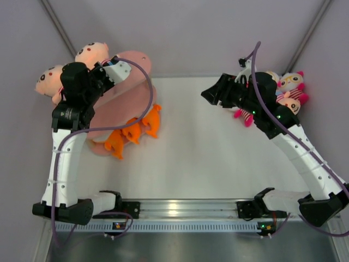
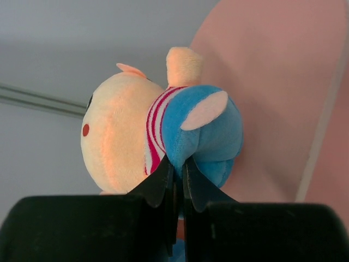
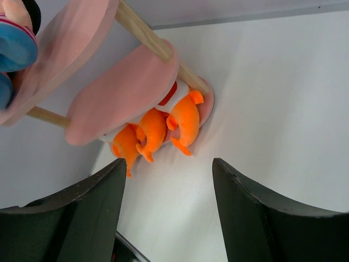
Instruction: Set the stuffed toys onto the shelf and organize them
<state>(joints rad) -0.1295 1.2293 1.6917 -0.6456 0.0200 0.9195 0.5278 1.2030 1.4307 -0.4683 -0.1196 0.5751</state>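
My left gripper brings the peach-headed boy doll's blue pants down next onto the bare part of the pink shelf's top board (image 1: 130, 57) (image 2: 252, 155) just below. It then releases them beside the second boy doll.
My left gripper (image 2: 178, 161) is shut on the blue pants of a peach-headed boy doll (image 2: 125, 142) and holds it against the top board of the pink shelf (image 2: 272, 82). From above, this gripper (image 1: 112, 64) is at the shelf's top tier (image 1: 136, 60), beside that doll (image 1: 92, 53). A second boy doll (image 1: 48, 82) is left of it, partly hidden by the arm. My right gripper (image 1: 209, 94) is open and empty above the table; its wrist view (image 3: 169, 161) faces the shelf (image 3: 125, 87). Three dolls (image 1: 292, 82) lie at the back right behind the right arm.
Three orange plush animals (image 1: 136, 130) sit on the shelf's lowest board, also in the right wrist view (image 3: 155, 131). Grey walls stand close behind and beside the shelf. The rail with the arm bases (image 1: 180, 210) runs along the near edge.
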